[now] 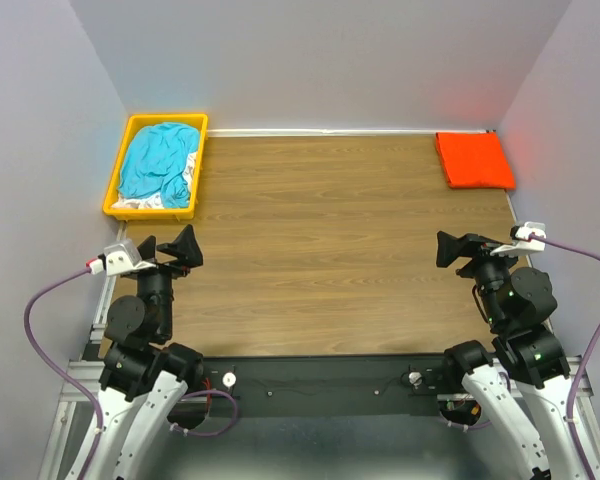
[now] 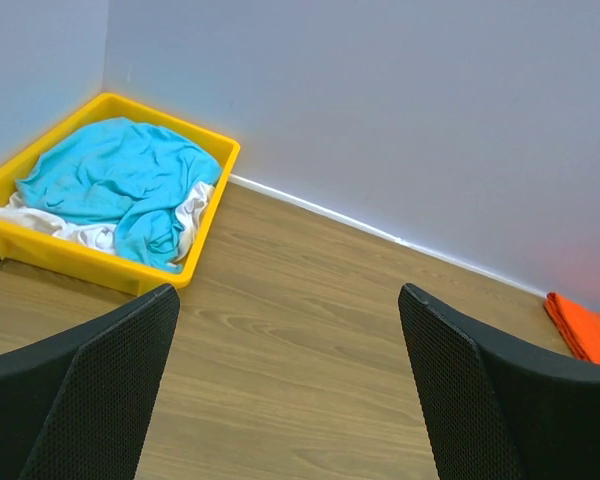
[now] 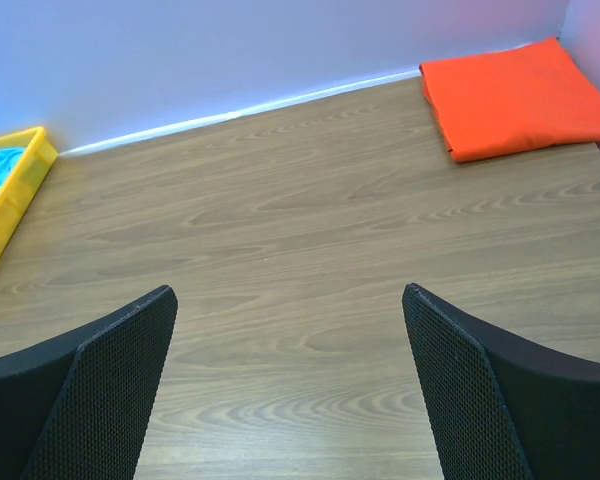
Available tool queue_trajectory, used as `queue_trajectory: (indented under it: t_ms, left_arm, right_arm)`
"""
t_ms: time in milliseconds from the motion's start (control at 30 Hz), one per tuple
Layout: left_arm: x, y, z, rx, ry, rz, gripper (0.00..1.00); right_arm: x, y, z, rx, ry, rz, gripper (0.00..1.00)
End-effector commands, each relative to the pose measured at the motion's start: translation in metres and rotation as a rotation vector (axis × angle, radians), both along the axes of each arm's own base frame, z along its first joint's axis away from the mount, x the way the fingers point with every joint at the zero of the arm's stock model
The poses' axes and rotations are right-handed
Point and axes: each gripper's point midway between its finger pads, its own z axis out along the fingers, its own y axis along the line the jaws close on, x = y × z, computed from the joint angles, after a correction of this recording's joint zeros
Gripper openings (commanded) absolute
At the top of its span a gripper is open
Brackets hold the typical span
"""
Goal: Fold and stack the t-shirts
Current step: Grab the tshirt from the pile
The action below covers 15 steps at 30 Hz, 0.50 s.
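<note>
My left gripper moves outward over the bin's near rim and down onto the turquoise-blue t-shirt's bunched edge [image 1: 174, 162] [image 2: 152, 200] next. That edge lies outward beyond the bin's near rim.
A crumpled turquoise-blue t-shirt [image 1: 160, 160] lies on top of white t-shirts [image 1: 150, 203] in the yellow bin [image 1: 117, 172] at the back left; they also show in the left wrist view [image 2: 120, 185]. A folded orange-red t-shirt [image 1: 473, 159] lies flat at the back right corner and shows in the right wrist view [image 3: 518, 95]. My left gripper [image 1: 183, 247] is open and empty above the table near its left front. My right gripper [image 1: 451, 249] is open and empty above the right front.
The wooden table [image 1: 330, 250] is walled at the back and both sides. The bin's near rim [image 2: 70, 262] stands just ahead and left of my left gripper. The arm bases and cables sit at the near edge.
</note>
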Motion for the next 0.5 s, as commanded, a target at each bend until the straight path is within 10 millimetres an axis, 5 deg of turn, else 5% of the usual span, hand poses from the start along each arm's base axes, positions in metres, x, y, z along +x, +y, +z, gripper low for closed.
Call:
queue_trajectory:
  t_ms: [0, 267, 433, 467]
  left_arm:
    - [0.004, -0.003, 0.001, 0.017, 0.0, -0.008, 0.98]
    - [0.021, -0.023, -0.011, -0.017, 0.064, -0.08, 0.98]
    - [0.069, -0.054, -0.026, 0.016, 0.192, -0.142, 0.98]
    - [0.08, -0.058, -0.01, 0.018, 0.172, -0.145, 0.98]
  right_arm:
    - [-0.001, 0.0, -0.008, -0.009, 0.024, -0.001, 1.0]
    - [-0.001, 0.002, -0.01, -0.001, 0.027, 0.008, 1.0]
    - [0.0, 0.01, -0.012, -0.001, 0.049, 0.05, 1.0]
    - [0.0, 0.015, -0.014, -0.002, 0.054, 0.076, 1.0]
